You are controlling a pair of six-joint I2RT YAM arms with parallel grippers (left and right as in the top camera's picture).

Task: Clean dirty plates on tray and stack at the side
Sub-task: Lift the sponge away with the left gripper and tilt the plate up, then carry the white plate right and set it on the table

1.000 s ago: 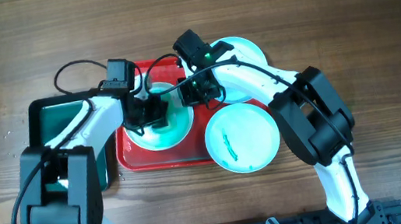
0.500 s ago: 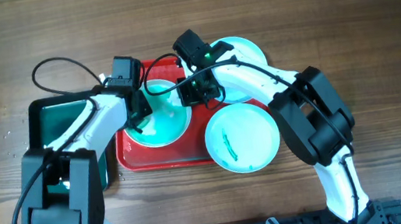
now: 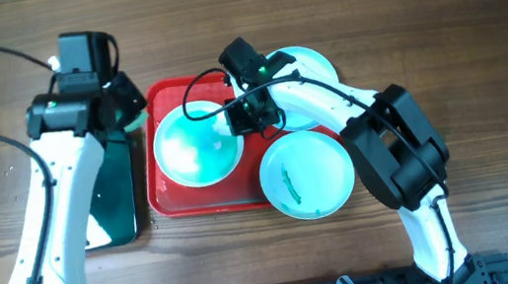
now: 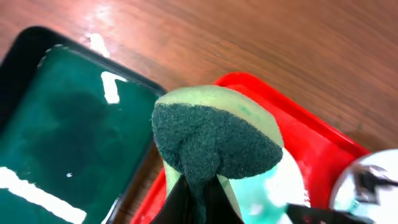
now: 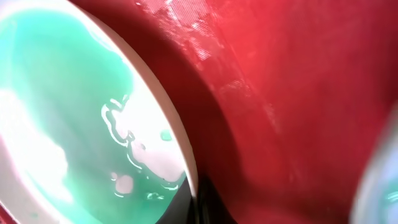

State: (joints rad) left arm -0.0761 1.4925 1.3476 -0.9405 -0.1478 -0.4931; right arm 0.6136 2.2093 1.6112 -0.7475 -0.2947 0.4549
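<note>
The tabletop to the gripper's right in the overhead view is bare, so my right gripper should next lift the plate past the others and lower it there to release it.
A pale turquoise plate [image 3: 191, 151] lies wet on the red tray [image 3: 168, 206]. My right gripper [image 3: 249, 120] is shut on the plate's right rim [image 5: 181, 146], its fingertips [image 5: 204, 202] at the edge over the tray [image 5: 298, 93]. My left gripper [image 3: 120, 106] is raised beyond the tray's far left corner and is shut on a green sponge [image 4: 214, 134] with a dark scouring face. A second pale plate [image 3: 308, 174] with a dark teal smear sits at the tray's right side. A third turquoise plate [image 3: 315, 62] lies behind my right arm.
A black basin with green inside [image 3: 107, 197] stands left of the tray and also shows in the left wrist view [image 4: 62, 155]. Wooden table surrounds everything. Cables loop from both arms above the tray and at the far left.
My left gripper has lifted the sponge off the plate on the tray and swung up and to the left, over the basin's far corner. The right gripper has not moved.
</note>
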